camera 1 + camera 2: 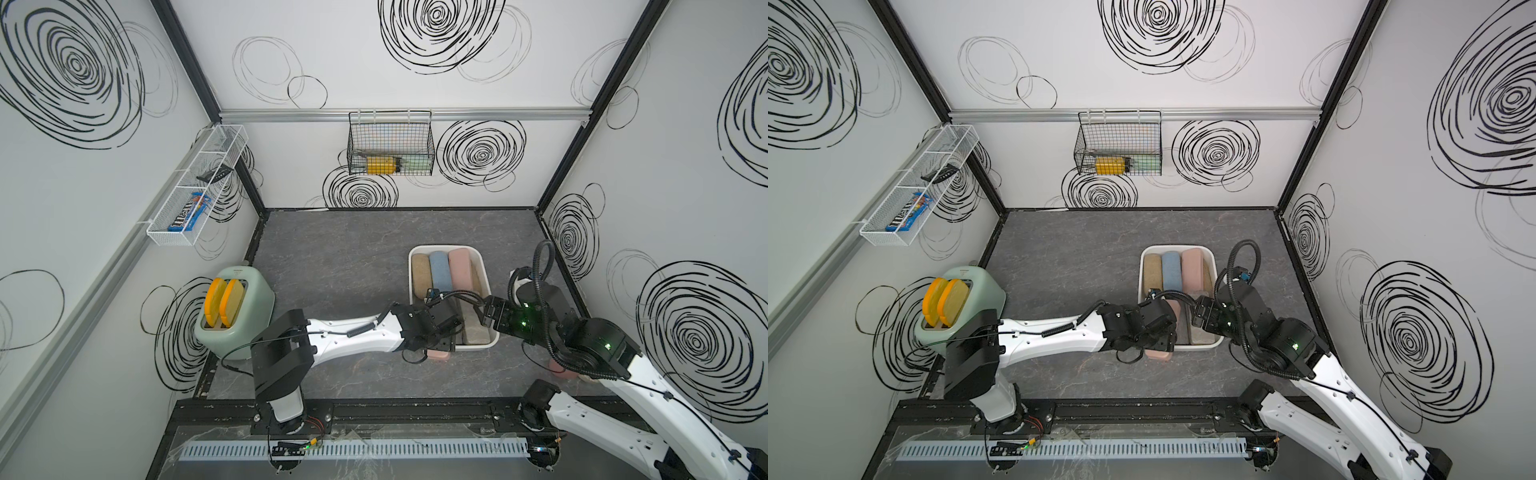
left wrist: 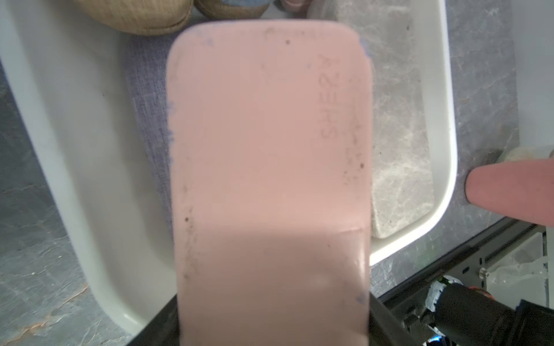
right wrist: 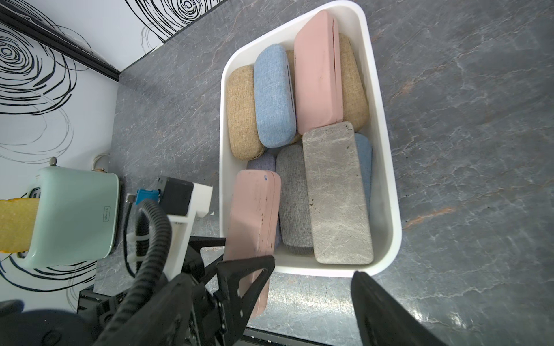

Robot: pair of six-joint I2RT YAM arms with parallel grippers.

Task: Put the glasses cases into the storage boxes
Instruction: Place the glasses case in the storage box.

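The pink case's near end hangs over the storage box's near rim, so the left gripper will next move outward and down over the lilac (image 3: 262, 161) and grey fabric cases to release the pink case.
The white storage box (image 1: 484, 266) (image 1: 1214, 270) (image 3: 386, 149) holds several glasses cases: tan (image 3: 241, 113), blue (image 3: 274, 96), pink (image 3: 317, 72), marbled grey (image 3: 335, 194), grey fabric (image 3: 293, 197) and lilac (image 3: 262, 161). My left gripper (image 1: 446, 328) (image 2: 272, 329) is shut on another pink case (image 2: 269, 149) (image 3: 254, 215) (image 1: 1158, 354). That case is tilted across the box's near left rim, its far end over the lilac case. My right gripper (image 1: 484, 311) (image 3: 311, 278) is open and empty above the box's near rim. One more pink case (image 2: 509, 191) (image 1: 561, 370) lies on the table under the right arm.
A mint toaster (image 1: 232, 311) with two yellow slices stands at the left wall. A black wire basket (image 1: 390, 143) hangs on the back wall and a white mesh rack (image 1: 195, 187) on the left wall. The two arms are close together over the box.
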